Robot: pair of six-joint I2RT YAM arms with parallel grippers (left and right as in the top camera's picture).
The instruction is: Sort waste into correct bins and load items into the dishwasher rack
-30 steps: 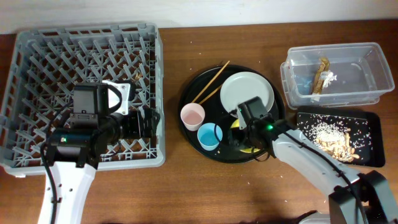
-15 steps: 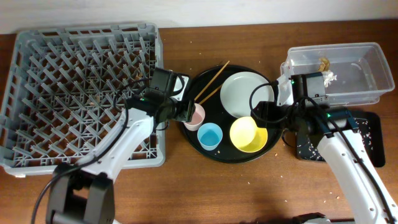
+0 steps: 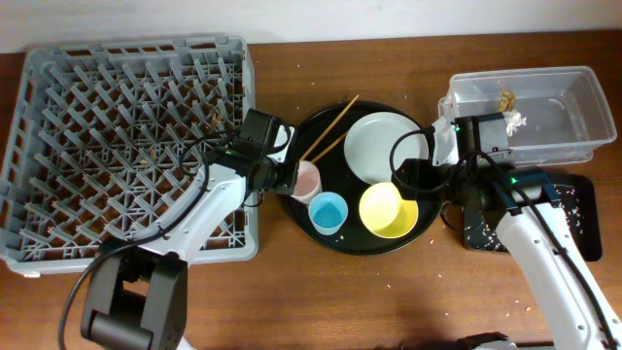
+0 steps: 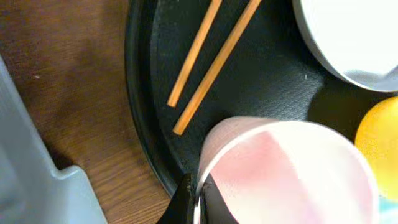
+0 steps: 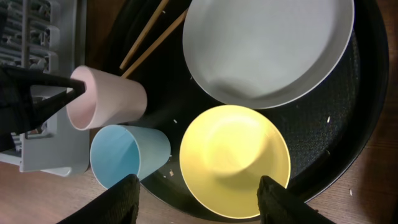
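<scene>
My right gripper is above the blue cup, which is to its left in the overhead view. It will move across and down to the blue cup's bowl-side rim (image 3: 343,219) (image 5: 138,159) next.
On the round black tray (image 3: 294,156) lie two chopsticks (image 3: 330,131), a white plate (image 3: 384,146), a pink cup (image 3: 308,179), a blue cup (image 3: 328,211) and a yellow bowl (image 3: 389,209). My left gripper (image 3: 292,178) is shut on the pink cup (image 4: 292,168), one finger inside its near rim and one outside, and the cup leans toward the rack. My right gripper (image 5: 204,202) hangs open over the yellow bowl (image 5: 233,158), its fingers apart on either side and nothing between them. The grey dishwasher rack (image 3: 58,107) fills the left of the table.
A clear plastic bin (image 3: 573,117) with scraps inside stands at the back right. In front of it is a black tray (image 3: 575,199) of food waste, partly hidden by my right arm. The rack's corner (image 4: 37,199) is close to the round tray's left rim.
My left gripper came from over the rack to the round tray and closed on the pink cup's rim. The right arm has held still over the yellow bowl for the last half second.
</scene>
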